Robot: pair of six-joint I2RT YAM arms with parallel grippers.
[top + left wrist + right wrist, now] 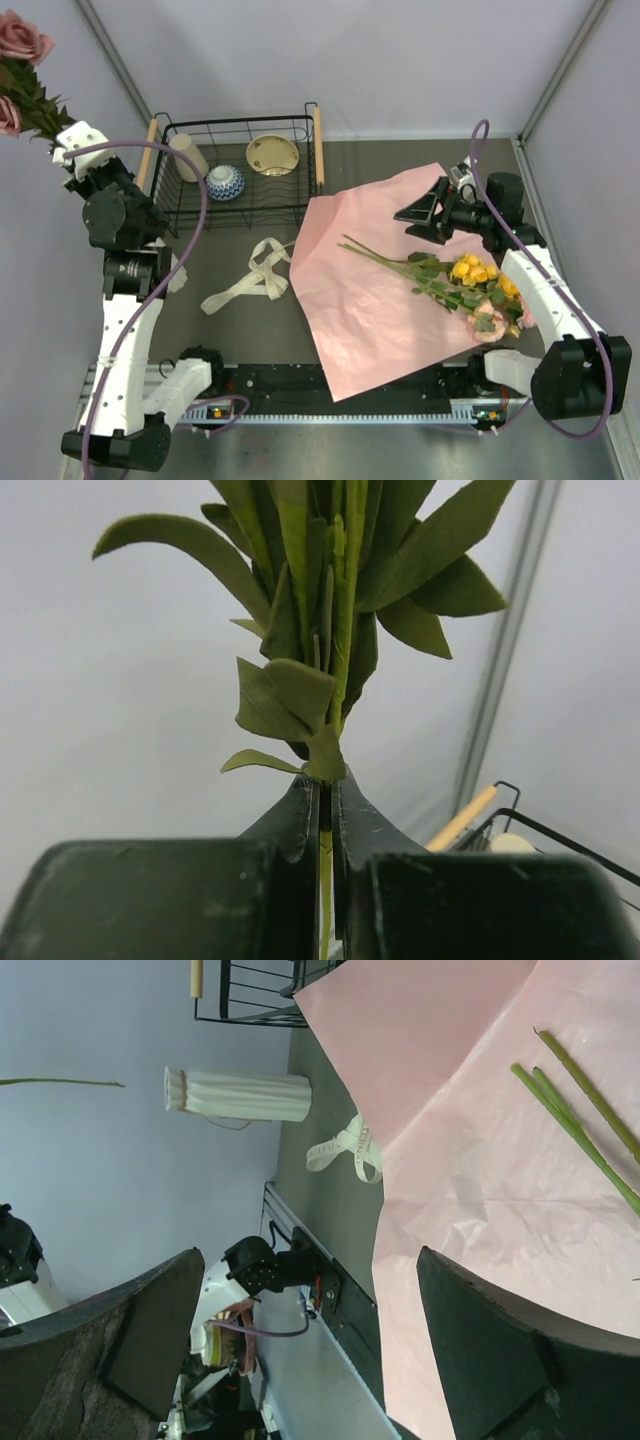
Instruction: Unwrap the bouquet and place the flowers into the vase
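The lower end of the green stems still hangs above the opening of the tall cream vase, so the left gripper should next lower the stems into the vase.
The pink wrapping paper (365, 310) of the bouquet lies spread flat on the table. Across it lie yellow and pink flowers (478, 285), their long stems (575, 1125) pointing toward the middle. My right gripper (425, 212) hovers open and empty above the paper's far edge; its fingers (500, 1350) frame the paper (480, 1190). My left gripper (58, 143) is raised high at the far left, shut on the green stems (322, 680) of pink roses (20, 40). The tall cream ribbed vase (240, 1095) stands on the table's left side near the ribbon (345, 1145).
The untied cream ribbon (250, 278) lies left of the paper. A black wire basket (315, 150) at the back holds a beige cup (188, 157), a blue-and-white bowl (225, 182) and a cream dish (272, 155). Grey walls close in on both sides.
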